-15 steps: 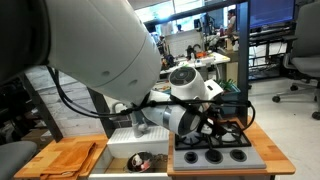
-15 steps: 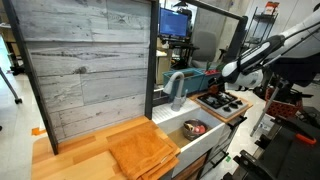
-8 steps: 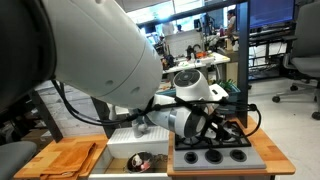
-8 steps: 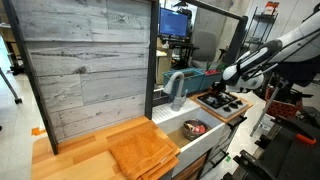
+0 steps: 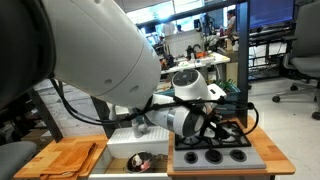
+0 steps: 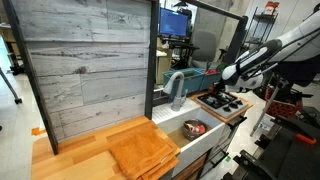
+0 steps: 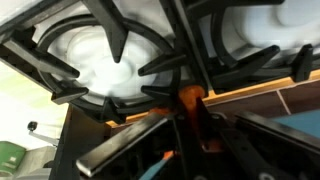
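Observation:
The gripper moves off the stove next and over the silver metal bowl point(image 5: 139, 161) to release the pinched orange object, since the bowl stands open beside the stove point(image 5: 212, 157).
In the wrist view my gripper point(image 7: 190, 118) is shut on a small orange object point(image 7: 189, 98), which is pinched between the two dark fingers point(image 7: 172, 132) at the rim of a toy stove top. The black grates point(image 7: 120, 50) over white burner wells fill the upper part of that view. In both exterior views the gripper point(image 5: 226, 122) point(image 6: 229, 74) hangs low over the back of the stove point(image 5: 212, 157) point(image 6: 222, 102). The orange object is too small to make out there.
A sink point(image 6: 196, 131) with a metal pot in it point(image 5: 140, 160) and a grey faucet point(image 6: 175, 88) sits beside the stove. Folded orange towels point(image 5: 68, 158) point(image 6: 145, 150) lie on the counter. A grey plank wall point(image 6: 90, 70) stands behind. The arm's large white body point(image 5: 90, 50) blocks much of an exterior view.
The jaws have closed from wide open onto the orange object. The arm dropped slightly, and is still moving slowly over the stove.

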Controlling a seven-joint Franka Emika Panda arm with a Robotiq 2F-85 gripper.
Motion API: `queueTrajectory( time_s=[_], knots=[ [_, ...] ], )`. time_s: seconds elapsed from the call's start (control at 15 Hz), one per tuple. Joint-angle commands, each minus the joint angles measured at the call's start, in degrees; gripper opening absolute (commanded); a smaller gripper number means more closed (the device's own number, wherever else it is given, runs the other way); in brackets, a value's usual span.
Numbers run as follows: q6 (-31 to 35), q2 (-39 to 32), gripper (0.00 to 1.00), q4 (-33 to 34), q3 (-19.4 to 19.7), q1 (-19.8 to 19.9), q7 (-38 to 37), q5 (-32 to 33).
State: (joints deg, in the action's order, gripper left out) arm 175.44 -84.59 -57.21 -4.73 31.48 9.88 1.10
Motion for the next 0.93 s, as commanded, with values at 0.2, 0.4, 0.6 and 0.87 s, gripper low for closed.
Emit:
queueTrajectory(
  time_s=[0.2,0.4,0.6,0.87],
  knots=[
    [7.3,7.9,0.03,-17.4,-15.6,10.5,16.9,7.4],
    [9.7,9.2,0.03,-25.8,-23.5,17.6,23.0,13.2],
    [11.1,9.9,0.03,-34.2,-28.2,23.2,24.0,19.9],
    [12.0,13.9,0.03,-46.4,-28.9,26.9,21.9,24.4]
  ],
)
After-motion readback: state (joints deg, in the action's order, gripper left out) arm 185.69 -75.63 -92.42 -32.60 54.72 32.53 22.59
